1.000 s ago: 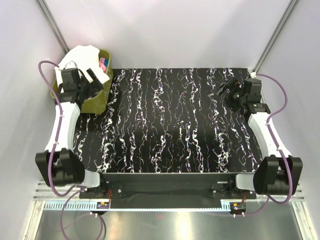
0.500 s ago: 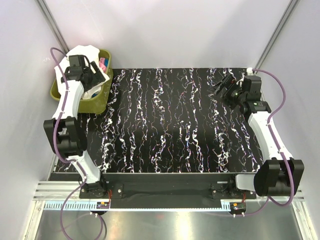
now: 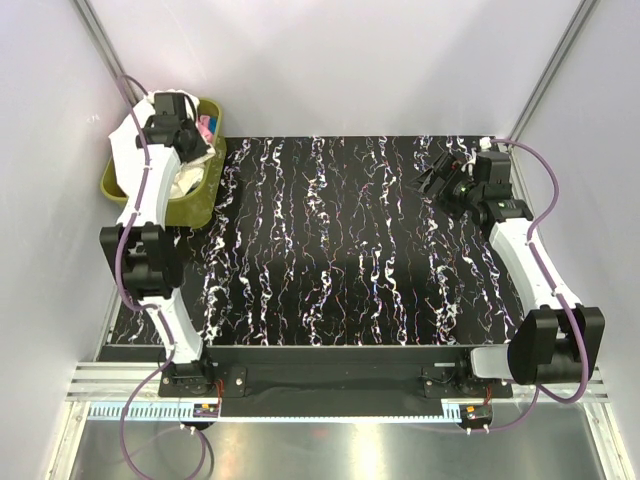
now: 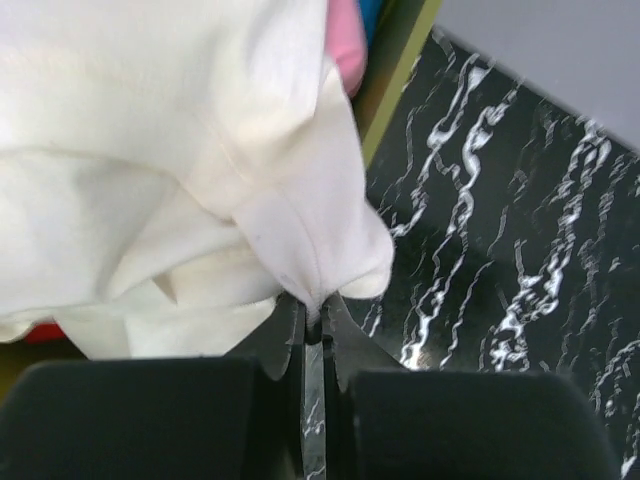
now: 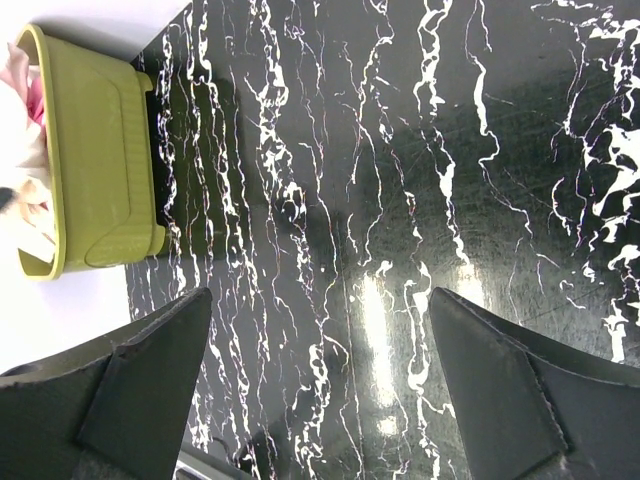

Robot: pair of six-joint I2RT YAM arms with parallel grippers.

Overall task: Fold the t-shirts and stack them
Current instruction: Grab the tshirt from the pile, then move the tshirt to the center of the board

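Observation:
The table's far middle lies bare, so next my left gripper should rise, carry the white t-shirt [image 4: 150, 150] to the right in the top view and release it over there.
A white t-shirt [image 4: 150, 150] lies heaped in the olive-green bin [image 3: 190, 205] at the table's far left corner. My left gripper [image 3: 180, 135] hangs over that bin. In the left wrist view the left gripper [image 4: 313, 312] is shut on a bunched fold of the white t-shirt. A pink garment [image 4: 345, 40] shows behind the white one, also as the pink garment [image 3: 207, 125] from above. My right gripper [image 3: 437, 178] hovers open over the far right of the table. The right gripper [image 5: 320, 295] holds nothing, with only bare tabletop between its fingers.
The black marbled table [image 3: 340, 250] spreads between the arms. The bin [image 5: 90, 170] shows at the upper left of the right wrist view, its rim [image 4: 400, 70] next to the table surface. Grey walls enclose the back and both sides.
My left arm has reached further over the bin and its gripper has closed on the white t-shirt. The right arm has drifted slightly left, still open.

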